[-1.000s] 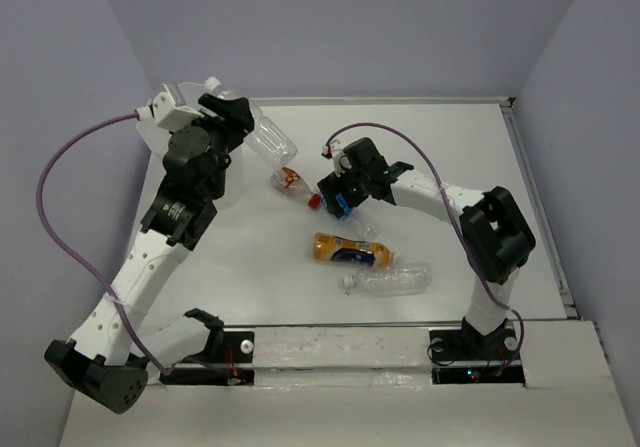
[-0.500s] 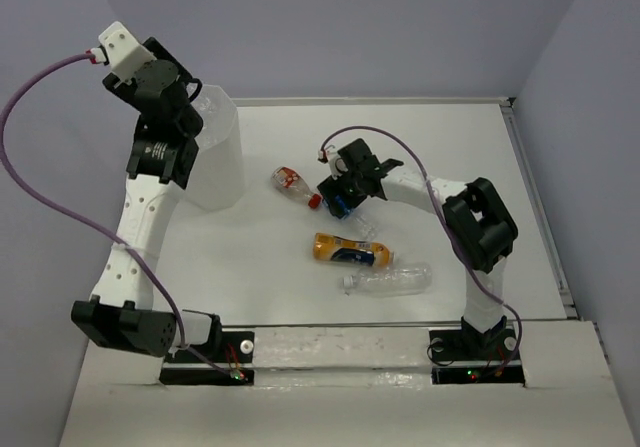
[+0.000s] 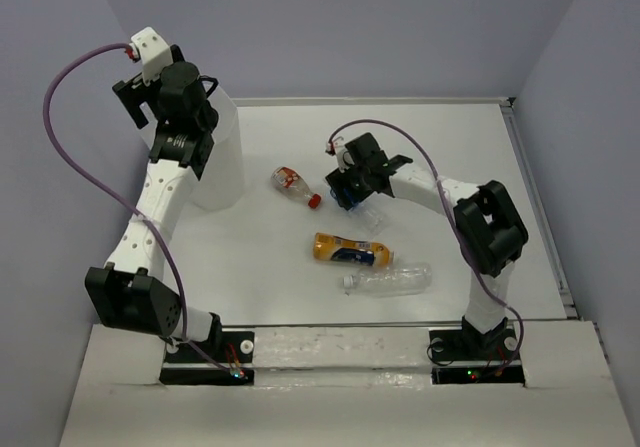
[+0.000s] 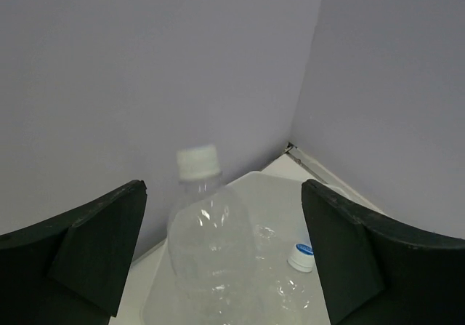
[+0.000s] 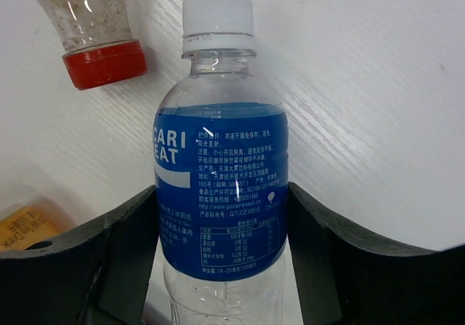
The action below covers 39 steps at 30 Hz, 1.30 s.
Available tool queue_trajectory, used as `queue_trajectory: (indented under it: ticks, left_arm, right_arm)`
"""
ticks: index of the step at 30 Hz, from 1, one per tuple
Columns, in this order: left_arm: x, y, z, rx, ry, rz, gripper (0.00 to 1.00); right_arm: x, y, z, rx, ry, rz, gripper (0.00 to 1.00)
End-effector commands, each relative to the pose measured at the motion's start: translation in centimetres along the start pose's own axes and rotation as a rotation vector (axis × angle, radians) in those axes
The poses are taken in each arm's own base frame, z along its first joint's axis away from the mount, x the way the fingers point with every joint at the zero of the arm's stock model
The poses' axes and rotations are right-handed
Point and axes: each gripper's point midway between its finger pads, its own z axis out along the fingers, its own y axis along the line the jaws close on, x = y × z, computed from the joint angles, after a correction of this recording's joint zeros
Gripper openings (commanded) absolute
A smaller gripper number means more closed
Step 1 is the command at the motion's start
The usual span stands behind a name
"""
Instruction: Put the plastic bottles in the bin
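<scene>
My right gripper should raise the blue-labelled bottle (image 5: pixel 221 187) and tip it upright, past the red-capped bottle and over the bin (image 3: pixel 225 167).
My left gripper (image 3: pixel 200 107) hangs over the bin (image 3: pixel 225 167), a translucent white bucket at the far left. Its jaws stand wide open (image 4: pixel 225 252). A clear bottle with a white cap (image 4: pixel 209 230) sits loose between them, touching neither finger, above the bin (image 4: pixel 280 194). A blue-topped cap of another bottle (image 4: pixel 301 256) shows inside. My right gripper (image 3: pixel 350 195) is down on the table, its fingers pressed on both sides of the lying blue-labelled bottle (image 5: pixel 221 187).
A red-capped bottle (image 3: pixel 292 181) lies just left of the right gripper. An orange bottle with a dark blue label (image 3: pixel 350 250) and a plain clear bottle (image 3: pixel 390 279) lie nearer the arm bases. Walls close the table at the back and sides.
The left arm swung left with the clear bottle from beside the bin's right edge to above the bin and opened its jaws. The right gripper's jaws closed in on the blue-labelled bottle.
</scene>
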Motion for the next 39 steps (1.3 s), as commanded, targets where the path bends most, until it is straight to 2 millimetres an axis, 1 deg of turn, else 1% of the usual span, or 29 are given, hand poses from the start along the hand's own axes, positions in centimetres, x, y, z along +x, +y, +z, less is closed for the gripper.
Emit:
queue_trajectory:
  ticks: [1,6,8,10,11,13,14,15,16,17,19,20,21,22,23,24,25,26,27,29,31,32,33,34,35,36,37,38,39]
  left_arm:
    - [-3.9,-0.4,-0.5,0.049,-0.045,-0.133,0.99]
    - [-7.0,-1.2,-3.1,0.252,-0.040,-0.244,0.99]
    - [-6.9,-2.5,-4.6,0.378,-0.008,-0.281,0.99]
    - [-7.4,-2.4,-6.4,0.471,0.010,-0.317,0.99]
    - [-6.4,-3.4,-7.5,0.558,0.045,-0.314,0.99]
    - [-5.9,-3.0,-9.6,0.638,0.085,-0.360,0.99]
    - [-3.9,-3.6,-10.7,0.703,0.134,-0.342,0.99]
    - [-3.8,-2.8,-11.9,0.732,0.144,-0.368,0.99]
    - [-3.0,-2.5,-12.5,0.748,0.164,-0.370,0.99]
    - [-0.4,-2.5,-13.3,0.774,0.218,-0.346,0.99]
    - [0.8,-1.0,-14.8,0.792,0.249,-0.366,0.99]
    - [3.5,-0.7,-15.2,0.789,0.301,-0.347,0.99]
    - [4.7,-0.5,-16.0,0.810,0.331,-0.343,0.99]
    - [5.1,0.4,-16.9,0.825,0.346,-0.358,0.99]
    - [7.5,0.5,-17.6,0.841,0.399,-0.339,0.99]
    - [8.3,1.3,-18.4,0.847,0.422,-0.339,0.99]
    - [10.4,1.5,-18.9,0.842,0.476,-0.336,0.99]
    - [11.2,1.7,-19.4,0.851,0.501,-0.339,0.99]
    - [11.9,2.2,-20.2,0.861,0.528,-0.337,0.99]
    - [14.0,2.5,-21.7,0.895,0.608,-0.350,0.99]
    - [15.9,2.8,-22.5,0.895,0.663,-0.345,0.99]
    - [16.5,2.9,-22.9,0.901,0.688,-0.353,0.99]
    - [17.4,2.9,-23.8,0.926,0.731,-0.371,0.99]
    - [17.1,2.8,-23.9,0.928,0.726,-0.390,0.99]
    - [18.5,2.8,-24.7,0.947,0.776,-0.394,0.99]
    - [18.4,2.6,-25.2,0.959,0.793,-0.437,0.99]
    - [18.9,2.5,-25.6,0.972,0.817,-0.453,0.99]
    - [19.5,2.4,-26.2,0.985,0.846,-0.467,0.99]
    - [21.0,2.4,-26.9,0.989,0.893,-0.467,0.99]
  right_arm:
    - [-4.1,-1.9,-5.0,0.090,-0.151,0.012,0.49]
    - [-6.9,-2.0,-8.9,0.113,-0.272,0.030,0.47]
    - [-8.7,-1.7,-11.2,0.108,-0.352,0.036,0.47]
    - [-10.2,-1.1,-12.9,0.079,-0.420,0.038,0.45]
    - [-11.7,-0.3,-14.1,0.035,-0.486,0.029,0.44]
    - [-13.8,0.8,-16.8,-0.018,-0.588,0.031,0.43]
    - [-15.4,2.2,-18.2,-0.074,-0.662,0.010,0.43]
    - [-16.6,2.6,-19.8,-0.093,-0.717,0.001,0.43]
    - [-17.1,3.5,-20.2,-0.123,-0.740,0.008,0.43]
    - [-18.8,4.5,-21.8,-0.150,-0.800,0.002,0.43]
    - [-20.4,5.4,-22.5,-0.160,-0.836,0.001,0.43]
    - [-22.0,5.8,-23.9,-0.167,-0.879,-0.005,0.43]
    - [-23.1,6.9,-24.8,-0.192,-0.916,-0.010,0.43]
    - [-24.1,7.5,-24.5,-0.207,-0.931,-0.011,0.43]
    - [-26.0,8.3,-26.4,-0.232,-0.995,-0.026,0.43]
    - [-26.8,9.6,-26.9,-0.268,-1.016,-0.030,0.43]
    - [-27.6,10.4,-26.1,-0.289,-1.021,-0.034,0.43]
    - [-28.4,11.1,-26.4,-0.309,-1.046,-0.039,0.43]
    - [-30.3,11.9,-28.5,-0.338,-1.116,-0.034,0.43]
    - [-32.6,13.7,-29.2,-0.403,-1.169,-0.019,0.43]
    - [-34.1,14.7,-29.4,-0.442,-1.204,-0.011,0.43]
    - [-35.1,14.9,-29.9,-0.460,-1.247,-0.009,0.43]
    - [-36.4,16.0,-30.2,-0.513,-1.292,-0.008,0.43]
    - [-37.0,16.1,-29.7,-0.526,-1.295,0.006,0.43]
    - [-37.8,17.0,-30.3,-0.562,-1.338,0.002,0.43]
    - [-38.3,17.4,-27.0,-0.585,-1.316,0.017,0.43]
    - [-38.8,18.4,-26.7,-0.605,-1.343,0.010,0.43]
    - [-40.1,19.2,-29.4,-0.626,-1.432,-0.005,0.42]
    - [-40.8,19.3,-29.3,-0.614,-1.473,0.010,0.42]
